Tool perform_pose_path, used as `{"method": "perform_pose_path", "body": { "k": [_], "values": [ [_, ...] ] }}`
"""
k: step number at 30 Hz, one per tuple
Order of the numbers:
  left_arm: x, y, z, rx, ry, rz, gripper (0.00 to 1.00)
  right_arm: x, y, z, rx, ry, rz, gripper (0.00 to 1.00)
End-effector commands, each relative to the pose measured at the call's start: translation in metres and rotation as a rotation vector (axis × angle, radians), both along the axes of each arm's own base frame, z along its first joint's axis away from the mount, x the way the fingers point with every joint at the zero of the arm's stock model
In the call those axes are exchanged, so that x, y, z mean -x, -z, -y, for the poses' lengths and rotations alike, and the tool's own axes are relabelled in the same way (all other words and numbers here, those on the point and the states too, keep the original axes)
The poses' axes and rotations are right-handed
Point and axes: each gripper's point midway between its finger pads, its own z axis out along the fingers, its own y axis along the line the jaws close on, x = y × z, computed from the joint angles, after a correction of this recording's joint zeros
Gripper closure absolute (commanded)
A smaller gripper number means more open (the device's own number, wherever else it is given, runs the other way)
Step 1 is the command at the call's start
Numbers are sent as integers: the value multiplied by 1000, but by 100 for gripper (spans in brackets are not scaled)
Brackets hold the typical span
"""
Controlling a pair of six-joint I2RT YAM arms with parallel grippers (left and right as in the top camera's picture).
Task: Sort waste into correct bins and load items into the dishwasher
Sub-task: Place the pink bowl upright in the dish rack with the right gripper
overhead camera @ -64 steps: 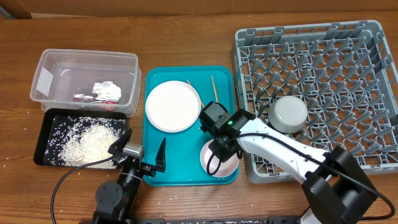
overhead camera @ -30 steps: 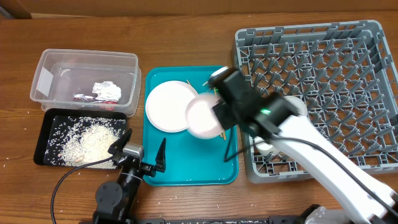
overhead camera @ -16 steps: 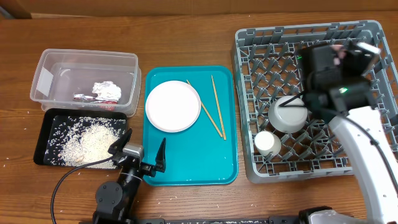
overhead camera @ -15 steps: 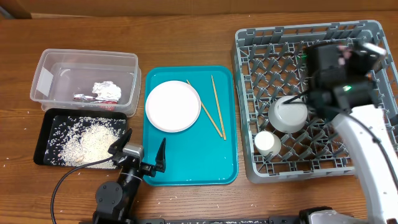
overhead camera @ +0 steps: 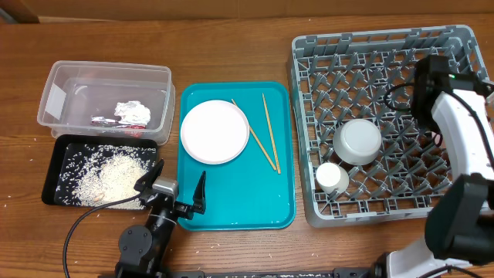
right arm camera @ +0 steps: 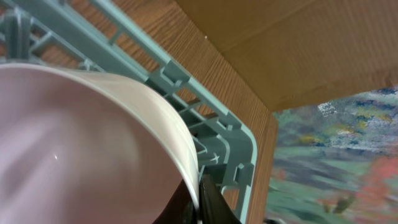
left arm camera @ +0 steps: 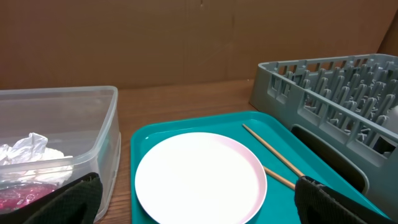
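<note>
I must next move my right gripper toward the upside-down bowl and tip its white bowl further over the dish rack's wires.
My right gripper (right arm camera: 198, 204) is shut on the rim of a white bowl (right arm camera: 81, 143), held tilted over the far right part of the grey dish rack (overhead camera: 386, 54); in the overhead view the arm (overhead camera: 432, 83) hides that bowl. A second white bowl (overhead camera: 357, 141) lies upside down in the rack, with the small white cup (overhead camera: 332, 178) beside it. The white plate (overhead camera: 215, 131) and two chopsticks (overhead camera: 266, 140) lie on the teal tray (overhead camera: 231, 205). My left gripper (overhead camera: 171, 193) is open and empty at the tray's near left corner, facing the plate (left arm camera: 199, 177).
The clear tub (overhead camera: 108, 99) holds the red and white wrapper scrap (overhead camera: 130, 113). The black tray (overhead camera: 58, 166) in front of it holds a heap of rice (overhead camera: 108, 177). A few grains lie on the wooden table (overhead camera: 23, 147). A cardboard wall stands behind the table.
My right arm has carried the white bowl from the teal tray across the rack to its far right side. The left arm has not moved.
</note>
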Motion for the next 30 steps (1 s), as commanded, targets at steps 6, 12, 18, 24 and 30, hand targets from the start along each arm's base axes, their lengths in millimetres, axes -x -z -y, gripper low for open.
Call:
{"method": "perform_pose_path", "body": {
  "k": [6, 12, 18, 24, 30],
  "values": [
    [-1, 1, -4, -20, -15, 11, 0, -16, 12, -33, 0, -85, -58, 96],
    [-1, 1, -4, -20, -15, 11, 0, -21, 12, -58, -3, -161, -91, 96],
    [-1, 1, -4, -20, -15, 11, 0, -18, 10, -78, 5, -188, -99, 96],
    [-1, 1, -4, -20, -15, 11, 0, -13, 0, -77, 59, -210, -151, 96],
    [-1, 1, -4, -20, -15, 11, 0, -15, -8, -73, 115, -221, -159, 96]
  ]
}}
